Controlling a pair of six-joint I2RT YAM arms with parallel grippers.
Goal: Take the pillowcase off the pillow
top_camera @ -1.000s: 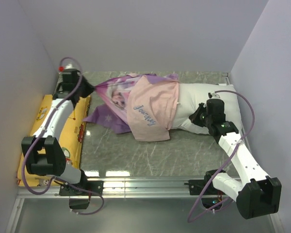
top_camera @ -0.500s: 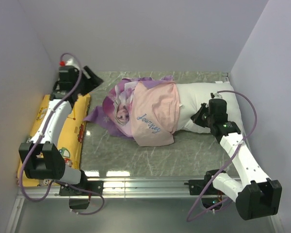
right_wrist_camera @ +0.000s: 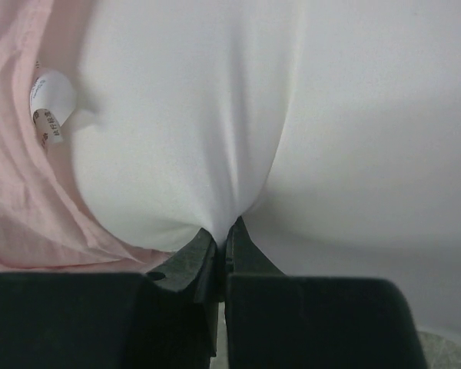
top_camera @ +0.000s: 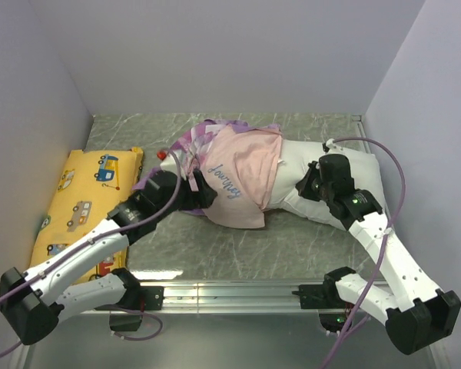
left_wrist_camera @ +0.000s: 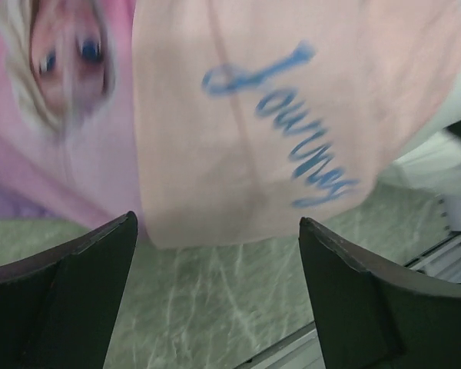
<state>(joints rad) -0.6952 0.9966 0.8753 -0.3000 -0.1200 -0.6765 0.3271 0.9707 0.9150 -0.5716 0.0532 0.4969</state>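
I will next lower my open left gripper onto the pillowcase's pale pink near edge and close it there, because my right gripper already holds the pillow.
The pillowcase lies bunched over the left half of the pillow, pale pink printed outside up, with "Journey" lettering. My left gripper hovers open at its near left edge. In the left wrist view the pillowcase with the princess face fills the top. The left gripper holds nothing, and green table shows between its fingers. My right gripper is shut on the pillow's near edge. In the right wrist view the right gripper pinches a fold of the white pillow, and the pillowcase lies to the left.
A yellow cushion with cartoon vehicles lies along the left wall. Walls close in on the left, back and right. A metal rail runs along the table's near edge. A small white tag shows at the pillowcase edge.
My left gripper let go of the pillowcase's far left corner, opened, and swung from the back left to the pillowcase's near edge. The stretched pillowcase slumped back toward the pillow. The right grip held.
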